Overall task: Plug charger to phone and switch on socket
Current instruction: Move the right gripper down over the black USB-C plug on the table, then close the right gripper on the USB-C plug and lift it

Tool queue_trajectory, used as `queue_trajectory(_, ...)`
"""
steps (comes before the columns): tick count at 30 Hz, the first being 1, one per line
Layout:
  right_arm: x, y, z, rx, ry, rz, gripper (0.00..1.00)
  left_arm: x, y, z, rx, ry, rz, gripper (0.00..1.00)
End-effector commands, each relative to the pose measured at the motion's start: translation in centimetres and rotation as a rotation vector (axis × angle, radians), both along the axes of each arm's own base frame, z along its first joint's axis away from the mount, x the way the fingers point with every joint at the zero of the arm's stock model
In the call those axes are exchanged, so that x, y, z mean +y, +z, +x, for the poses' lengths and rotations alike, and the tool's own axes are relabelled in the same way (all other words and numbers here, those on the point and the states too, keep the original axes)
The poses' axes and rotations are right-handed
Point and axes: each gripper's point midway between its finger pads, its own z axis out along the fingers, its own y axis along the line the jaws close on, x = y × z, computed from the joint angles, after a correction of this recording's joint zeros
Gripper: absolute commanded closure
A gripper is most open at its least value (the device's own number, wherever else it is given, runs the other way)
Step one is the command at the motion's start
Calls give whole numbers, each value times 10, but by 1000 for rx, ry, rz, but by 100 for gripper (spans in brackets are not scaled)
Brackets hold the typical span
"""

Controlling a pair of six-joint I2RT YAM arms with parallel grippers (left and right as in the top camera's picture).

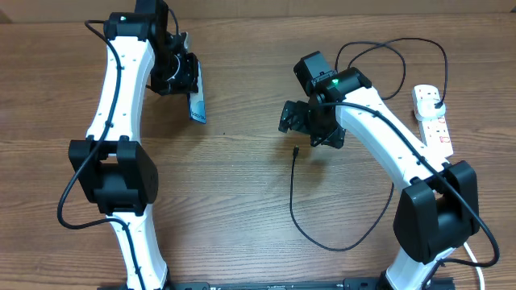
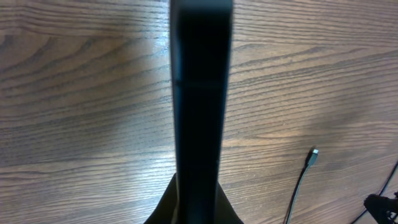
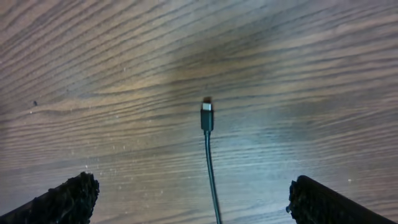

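Observation:
My right gripper moves down astride the charger's connector tip next. It then closes on the black housing, which keeps the metal end bare for the phone (image 1: 197,105).
The phone (image 1: 197,105) is held off the table on edge, its light blue screen showing, with my left gripper (image 1: 185,80) shut on it. In the left wrist view the phone's dark edge (image 2: 200,93) runs straight up the middle and hides the jaws. The charger (image 1: 293,193) is a thin black cable lying on the wood, its connector tip (image 3: 206,116) pointing away. My right gripper (image 3: 196,202) hangs open just above it, one finger (image 3: 68,199) on each side of the cable, touching nothing. The socket (image 1: 433,118) lies at the right edge with the charger's plug in it.
The charger cable (image 1: 322,242) loops across the table in front of the right arm and again behind it (image 1: 403,48). The connector tip (image 2: 313,155) also shows in the left wrist view, low right. The socket's white cord (image 1: 476,258) runs off by the right arm's base.

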Motion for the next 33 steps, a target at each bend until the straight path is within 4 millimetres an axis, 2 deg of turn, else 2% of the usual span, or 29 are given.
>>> queue_trajectory(1,-5,-20,2,32,9,-48,5,-4,21,4,-60,-1,-6,96)
queue_trajectory(4,-2,-45,-2,89,70,-75,10,-4,21,4,-61,-1,-6,96)
queue_trajectory(8,1,-58,-4,113,81,-88,12,-4,21,4,-63,-1,-6,96)
queue_trajectory(12,12,-72,-8,134,106,-94,27,-4,21,4,-62,-2,-6,96)
queue_trajectory(16,20,-75,-11,128,125,-102,33,-4,21,4,-63,-1,-6,95)
queue_trajectory(20,14,-78,-9,110,99,-142,34,-4,21,4,-61,-2,-6,96)
queue_trajectory(24,12,-93,-16,126,98,-127,34,-4,21,4,-60,-1,-6,96)
queue_trajectory(27,14,-96,-18,132,99,-114,34,-4,21,4,-61,-1,-6,96)
queue_trajectory(28,14,-97,-18,129,99,-113,39,-4,21,4,-61,-1,-6,96)
queue_trajectory(33,6,-105,-22,133,102,-144,44,-4,21,3,-58,-1,-6,96)
